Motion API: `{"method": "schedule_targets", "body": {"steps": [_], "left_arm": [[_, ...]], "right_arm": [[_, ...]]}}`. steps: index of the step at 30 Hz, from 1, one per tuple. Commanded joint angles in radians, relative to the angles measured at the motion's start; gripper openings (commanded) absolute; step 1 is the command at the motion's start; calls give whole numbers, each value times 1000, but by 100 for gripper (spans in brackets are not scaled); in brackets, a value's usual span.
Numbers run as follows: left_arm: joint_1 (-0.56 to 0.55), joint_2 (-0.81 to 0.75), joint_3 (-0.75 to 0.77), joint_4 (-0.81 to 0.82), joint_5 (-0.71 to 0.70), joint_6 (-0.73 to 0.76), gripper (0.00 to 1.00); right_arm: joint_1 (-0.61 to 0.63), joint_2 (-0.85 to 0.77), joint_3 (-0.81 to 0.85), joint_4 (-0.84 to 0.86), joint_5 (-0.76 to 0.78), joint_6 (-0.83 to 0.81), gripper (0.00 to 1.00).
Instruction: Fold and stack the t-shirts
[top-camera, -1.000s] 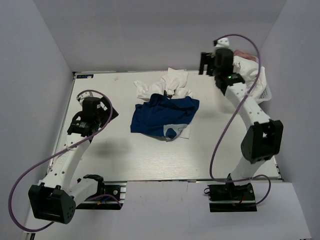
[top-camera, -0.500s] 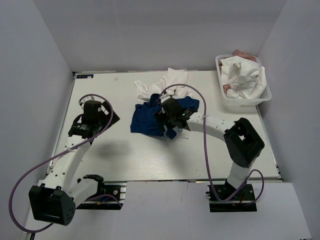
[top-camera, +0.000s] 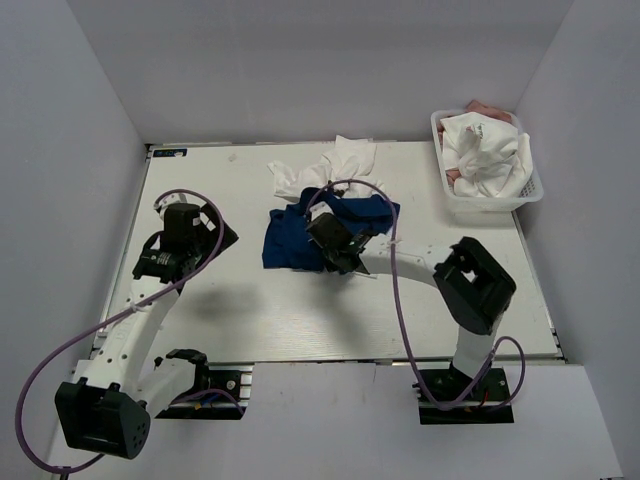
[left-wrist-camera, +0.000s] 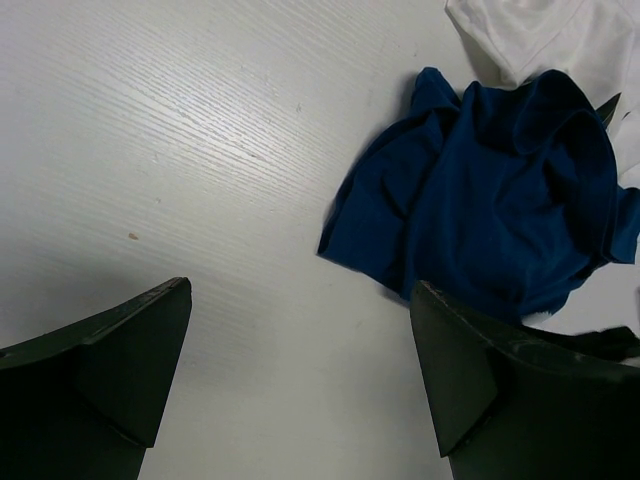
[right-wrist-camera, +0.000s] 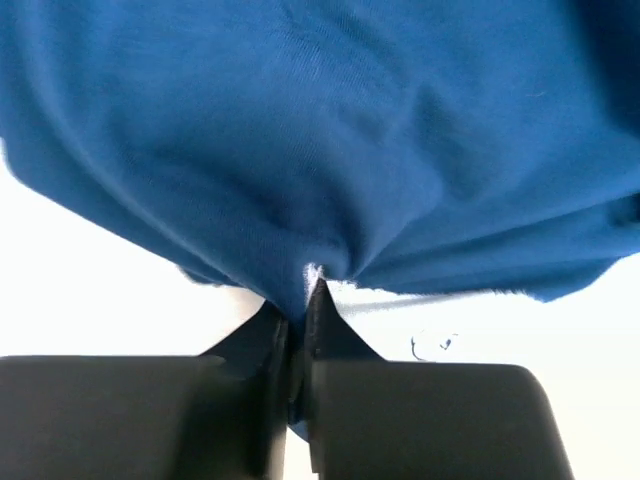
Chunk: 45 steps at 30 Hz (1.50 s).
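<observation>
My right gripper lifts next, carries the blue t-shirt (top-camera: 295, 238) outward and lets go in the white basket, as the basket stands to its right in the top view.
A crumpled royal blue t-shirt (top-camera: 295, 238) lies mid-table, and the left wrist view shows the blue t-shirt (left-wrist-camera: 500, 210) at upper right. Behind it sits a rumpled white t-shirt (top-camera: 335, 168). My right gripper (top-camera: 335, 245) is low over the blue shirt's near edge, shut on a pinch of the blue cloth (right-wrist-camera: 300, 200) that bunches between its fingers (right-wrist-camera: 335, 330). My left gripper (top-camera: 205, 240) hovers open over bare table left of the shirt, nothing between its fingers (left-wrist-camera: 470, 380). A bit of white cloth with print shows under the blue hem (right-wrist-camera: 440, 345).
A white basket (top-camera: 530, 185) stuffed with white and pinkish cloth stands at the back right corner. Grey walls enclose the table on three sides. The right arm's purple cable (top-camera: 395, 300) loops over the table's middle.
My right arm swung from the basket at back right down to the blue t-shirt, then closed on its near edge. The left arm barely moved.
</observation>
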Motion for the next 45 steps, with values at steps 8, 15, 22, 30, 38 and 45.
{"method": "schedule_targets", "body": {"steps": [8,15,22,30,38,45], "left_arm": [[-4,-26,-13,-2,-22,-6,100],[5,3,13,8,10,-6,100],[5,102,94,18,39,-6,100],[5,204,169,40,28,-6,100],[5,296,243,40,-3,25,100],[-4,436,318,61,44,80,100]], "right_arm": [[17,-409,22,87,46,38,0],[-66,-497,89,234,286,-20,0],[-255,-455,351,384,321,-195,0],[-506,-261,715,389,359,-413,0],[-773,-8,1042,305,290,-397,0],[-905,131,846,249,77,-341,0]]}}
